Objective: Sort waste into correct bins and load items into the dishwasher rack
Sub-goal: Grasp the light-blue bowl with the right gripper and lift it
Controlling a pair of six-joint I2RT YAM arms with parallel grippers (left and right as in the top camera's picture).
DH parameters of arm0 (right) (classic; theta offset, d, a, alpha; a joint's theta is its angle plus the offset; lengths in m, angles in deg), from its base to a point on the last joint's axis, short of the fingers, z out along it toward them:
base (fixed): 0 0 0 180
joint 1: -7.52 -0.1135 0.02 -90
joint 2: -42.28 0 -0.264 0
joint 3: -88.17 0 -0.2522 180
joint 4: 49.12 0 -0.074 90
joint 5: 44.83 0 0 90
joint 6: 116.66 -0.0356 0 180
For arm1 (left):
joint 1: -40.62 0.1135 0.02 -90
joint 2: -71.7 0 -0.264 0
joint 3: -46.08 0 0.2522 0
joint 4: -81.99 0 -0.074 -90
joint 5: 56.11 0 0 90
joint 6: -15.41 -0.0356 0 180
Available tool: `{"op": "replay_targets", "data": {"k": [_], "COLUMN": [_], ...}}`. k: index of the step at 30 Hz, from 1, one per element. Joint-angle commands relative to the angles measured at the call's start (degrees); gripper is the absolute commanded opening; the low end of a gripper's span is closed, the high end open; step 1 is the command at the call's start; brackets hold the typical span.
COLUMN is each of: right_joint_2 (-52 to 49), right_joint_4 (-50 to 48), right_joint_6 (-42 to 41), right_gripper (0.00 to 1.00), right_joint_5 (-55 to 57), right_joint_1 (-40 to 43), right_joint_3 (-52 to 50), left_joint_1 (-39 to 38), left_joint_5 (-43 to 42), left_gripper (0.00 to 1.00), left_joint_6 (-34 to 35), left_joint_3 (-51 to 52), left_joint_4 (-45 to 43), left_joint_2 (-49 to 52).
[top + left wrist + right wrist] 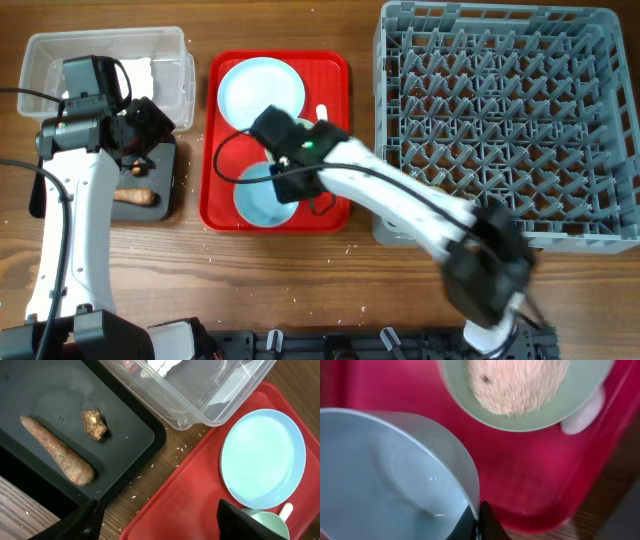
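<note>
My right gripper rises next, carries the bowl outward into the grey rack's far end (pixel 440 40) and releases it. That end lies outward, to the gripper's right in the overhead view.
My right gripper (pixel 285 178) is shut on the rim of a pale blue bowl (pixel 262 203) on the flat red serving tray (pixel 335 210); the rim sits between the fingers (pixel 477 522) in the right wrist view, by the bowl (pixel 385 475). A pale greenish bowl of rice (pixel 520 390) lies beside it. The round plate (pixel 260 88) and spoon (pixel 321 112) lie on the red tray. My left gripper (pixel 162 522) is open and empty over the tray edges. The brown sweet potato (pixel 57 450) and food lump (pixel 94 424) lie in the black tray (pixel 130 435). The yellow cup is out of view.
The clear tub (pixel 40 60) at the back left holds a white napkin (pixel 162 365) and a red wrapper (pixel 129 363). Loose rice grains (pixel 145 480) lie on the wood between the trays. The grey rack (pixel 500 120) fills the right side.
</note>
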Motion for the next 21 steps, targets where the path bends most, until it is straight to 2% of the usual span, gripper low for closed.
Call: {"op": "replay_targets", "data": {"k": [1,3,5,7,9,12,15,18,21], "right_joint_2": [14.9,21.1,22.3,20.3,17.3,7.1,-2.2,-8.8,-13.7], "right_joint_4": [0.2,2.8,5.4,3.4,-0.5,-15.7,-33.3,-46.1,-51.6], "right_joint_6": [2.2,-2.1,-4.9,-4.5,-4.3,7.6,26.8,41.0,45.2], "right_gripper": [0.04,0.04,0.04,0.04,0.04,0.04,0.04,0.04,0.04], "right_joint_5": [7.7,25.6,42.1,49.2,52.2,55.7,65.2,68.6,68.6], "right_joint_1": [1.9,5.9,12.7,21.4,26.7,32.2,32.7,32.7,33.1], "right_joint_3": [1.1,1.1,1.1,1.0,1.0,1.0,1.0,1.0,1.0], "left_joint_1": [0.3,0.3,0.3,0.3,0.3,0.3,0.3,0.3,0.3], "left_joint_5": [1.0,0.9,0.9,0.9,0.9,0.9,0.0,-0.5,-0.5], "left_gripper": [0.73,0.72,0.72,0.72,0.72,0.72,0.73,0.73,0.73], "left_joint_6": [0.5,0.6,0.6,0.6,0.6,0.6,0.6,0.6,0.6], "left_joint_3": [-0.4,-0.4,-0.4,-0.4,-0.4,-0.4,-0.4,-0.4,-0.4], "left_joint_4": [-0.1,-0.2,-0.2,-0.2,-0.2,-0.1,-0.2,-0.2,-0.2], "left_joint_2": [-0.2,-0.2,-0.2,-0.2,-0.2,-0.2,-0.2,-0.2,-0.2]}}
